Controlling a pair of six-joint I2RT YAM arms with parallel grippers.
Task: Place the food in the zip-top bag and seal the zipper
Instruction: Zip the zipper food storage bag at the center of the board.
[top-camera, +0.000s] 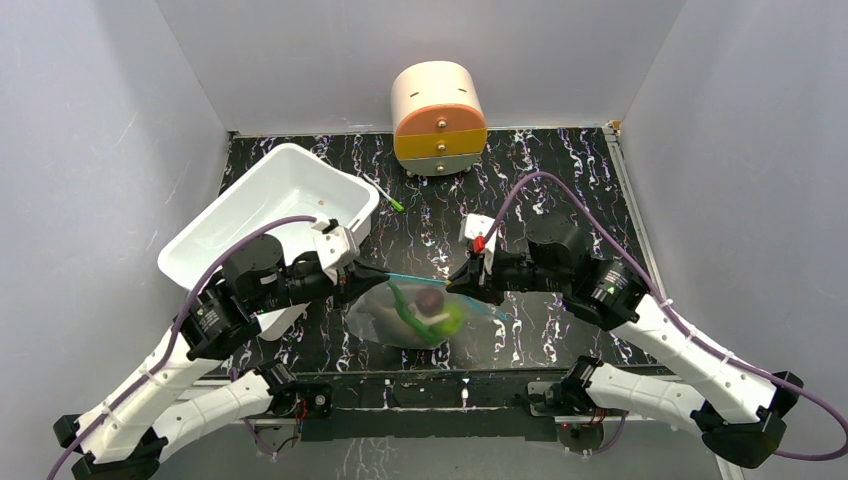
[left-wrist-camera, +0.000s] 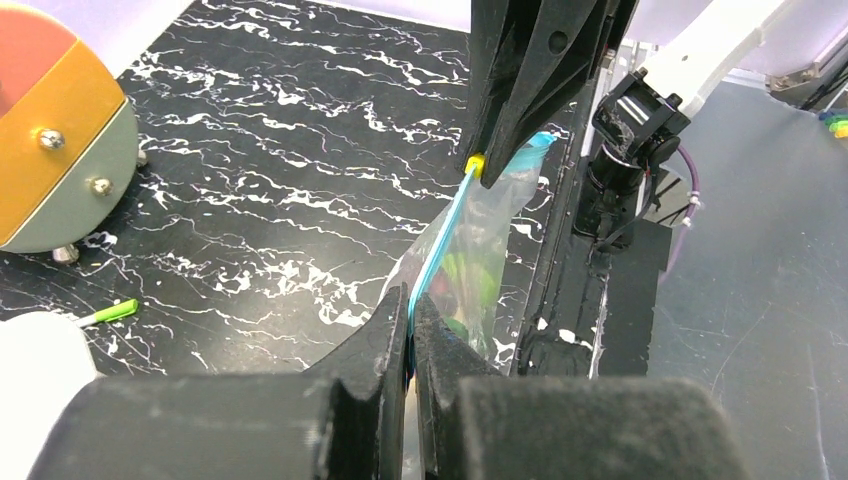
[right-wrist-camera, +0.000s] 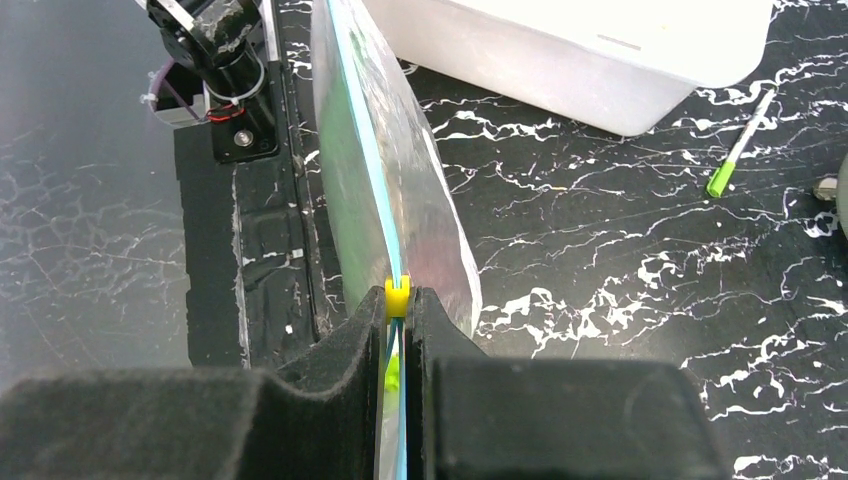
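My right gripper is holding the yellow tab, which the teal zipper still runs past, so next it should pull the tab to the zipper's loose end, then lower and release it on the table.
The clear zip-top bag (top-camera: 372, 322) hangs between my two grippers above the table's near middle. Inside it I see the long green pepper (top-camera: 408, 308), the dark purple-brown ball (top-camera: 430, 298) and the lime-green fruit (top-camera: 452, 318); the other food is hard to make out. My left gripper (top-camera: 375, 278) is shut on the left end of the teal zipper (left-wrist-camera: 440, 240). My right gripper (top-camera: 462, 285) is shut on the zipper's small yellow tab (right-wrist-camera: 398, 296), part way along the strip. The bag (right-wrist-camera: 425, 200) stretches edge-on away from the right gripper (right-wrist-camera: 398, 305). The left gripper (left-wrist-camera: 410, 335) pinches the strip tight.
A white rectangular tub (top-camera: 270, 210) stands at the back left, behind my left arm. A round cream, orange and green drawer unit (top-camera: 438, 118) stands at the back wall. A thin white pen with a green tip (top-camera: 390, 197) lies beside the tub. Grey walls enclose the black marbled table.
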